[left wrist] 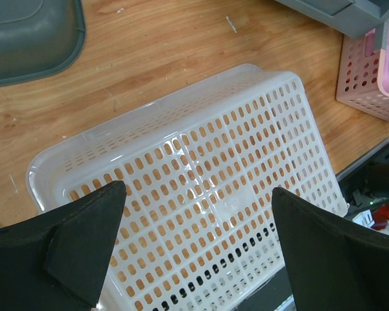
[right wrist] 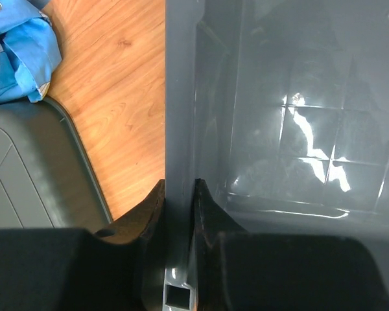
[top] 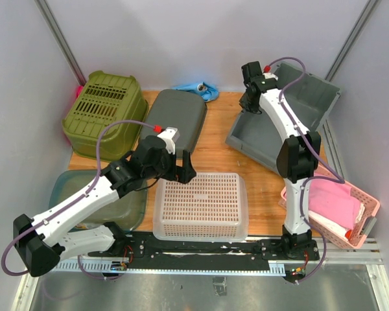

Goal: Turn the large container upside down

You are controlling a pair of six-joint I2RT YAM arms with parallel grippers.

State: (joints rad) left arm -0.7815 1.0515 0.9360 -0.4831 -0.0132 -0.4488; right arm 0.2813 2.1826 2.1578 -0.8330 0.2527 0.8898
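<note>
My right gripper is pinching the container's rim, and the container's open side faces up, so I will next swing both over, turning back toward the pink basket, and then release the rim.
The large grey container stands at the back right of the wooden table with its open side facing up and toward me. My right gripper is shut on its left rim. In the right wrist view the two fingers pinch the rim wall, one outside and one inside the container. My left gripper hangs open above the white perforated basket. The left wrist view shows its jaws wide apart over that basket's upturned bottom, with nothing between them.
An olive green slotted basket sits at the back left. A dark grey lid lies beside it, with a blue cloth behind. There is a pink basket at the right edge and a greenish tub at the front left.
</note>
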